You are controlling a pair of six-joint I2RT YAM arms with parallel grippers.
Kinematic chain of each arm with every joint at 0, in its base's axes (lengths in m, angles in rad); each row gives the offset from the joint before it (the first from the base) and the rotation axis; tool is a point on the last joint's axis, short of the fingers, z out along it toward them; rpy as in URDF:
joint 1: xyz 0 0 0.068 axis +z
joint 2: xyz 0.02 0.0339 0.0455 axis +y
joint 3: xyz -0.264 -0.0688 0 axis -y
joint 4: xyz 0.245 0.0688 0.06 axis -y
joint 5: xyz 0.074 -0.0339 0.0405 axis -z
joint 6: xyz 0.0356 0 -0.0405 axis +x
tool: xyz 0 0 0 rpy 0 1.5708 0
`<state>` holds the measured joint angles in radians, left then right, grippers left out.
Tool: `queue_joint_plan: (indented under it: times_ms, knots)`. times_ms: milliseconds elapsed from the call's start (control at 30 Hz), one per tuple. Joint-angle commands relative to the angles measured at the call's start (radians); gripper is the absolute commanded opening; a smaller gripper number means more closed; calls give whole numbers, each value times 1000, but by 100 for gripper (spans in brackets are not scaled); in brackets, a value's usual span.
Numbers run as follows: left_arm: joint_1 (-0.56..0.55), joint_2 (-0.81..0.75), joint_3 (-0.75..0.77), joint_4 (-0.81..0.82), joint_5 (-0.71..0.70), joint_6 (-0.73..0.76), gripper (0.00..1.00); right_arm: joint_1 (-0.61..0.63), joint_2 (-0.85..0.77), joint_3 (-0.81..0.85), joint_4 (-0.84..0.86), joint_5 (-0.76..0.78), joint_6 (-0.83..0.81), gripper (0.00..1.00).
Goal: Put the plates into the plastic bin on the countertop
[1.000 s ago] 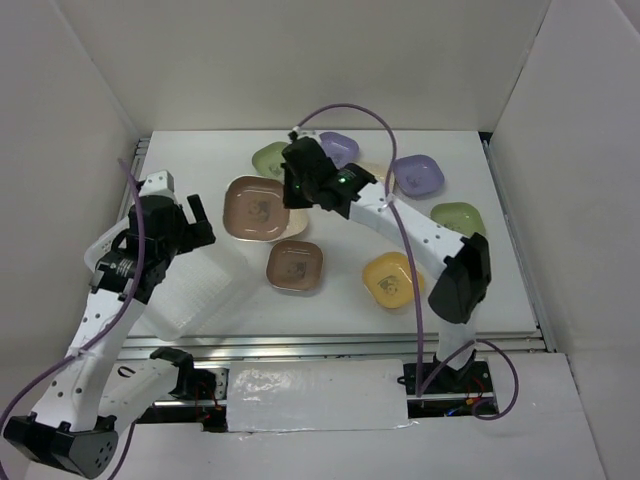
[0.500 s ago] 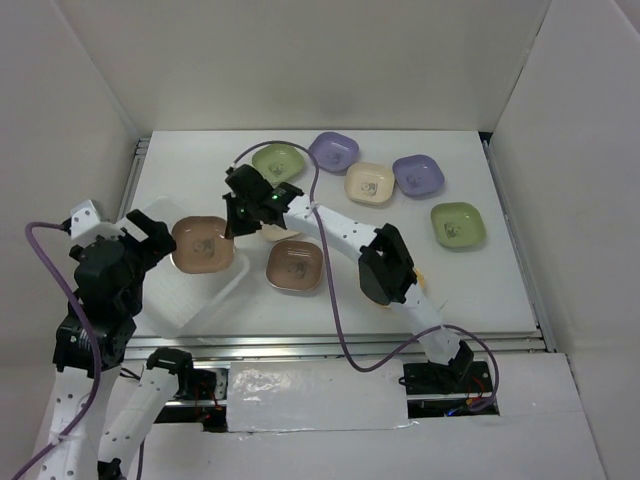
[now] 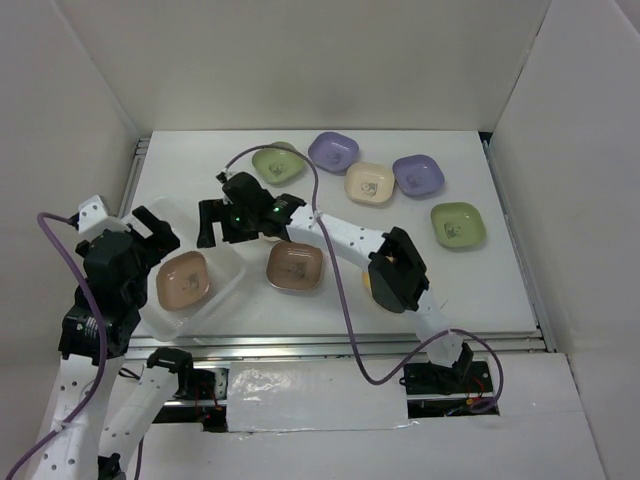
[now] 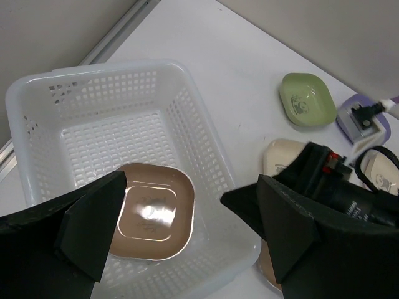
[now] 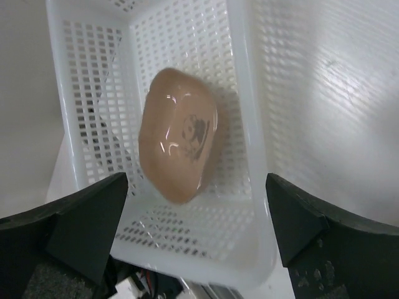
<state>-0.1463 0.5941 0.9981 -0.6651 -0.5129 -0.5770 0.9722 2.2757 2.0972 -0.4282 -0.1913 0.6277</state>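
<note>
My right gripper moves away from the bin [image 3: 238, 272] and down onto the brown plate's opposite rim [image 3: 320, 268] next. That is because the rim lies below the gripper and to its right in the top view.
The plastic bin [image 3: 238, 272] stands at the left of the countertop [image 3: 190, 165]. One brown plate [image 3: 183, 281] lies inside it, also seen from the left wrist [image 4: 149, 212] and, blurred and tilted, from the right wrist [image 5: 177, 143]. My right gripper [image 3: 220, 226] hangs open just above the bin's far right corner, holding nothing [image 5: 196, 230]. My left gripper [image 3: 158, 228] is open over the bin's left side [image 4: 187, 233]. Another brown plate [image 3: 294, 266] sits right of the bin. Green [image 3: 279, 161], purple [image 3: 333, 151], cream [image 3: 369, 183], purple [image 3: 418, 175] and green [image 3: 458, 224] plates lie farther back.
The right arm [image 3: 345, 238] stretches across the middle of the countertop and hides what lies under it. White upright walls close in the left, back and right. A metal rail [image 3: 330, 345] runs along the front edge.
The right gripper carried the brown plate leftward over the bin, then opened; the plate now lies in the bin. The left arm shifted slightly beside the bin.
</note>
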Motion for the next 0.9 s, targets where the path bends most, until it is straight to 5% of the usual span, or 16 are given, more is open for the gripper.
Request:
queue_joint_plan:
  times_ms: [0,133,300,533,800,867]
  knots:
    - [5,3,5,35,-3,17,99,-15,-201,-121,62,94,-26,100]
    - [7,12,2,44,17,29,99,-78,-476,-397,4,332,3,100]
    - [4,62,17,35,62,45,99,-133,-619,-705,-112,513,89,100]
    - [4,88,11,58,134,77,99,-150,-598,-954,18,472,168,97]
    - [4,167,24,53,205,106,99,-156,-498,-1049,126,461,244,72]
    - [5,174,20,58,221,114,99,-155,-496,-1075,164,457,257,47]
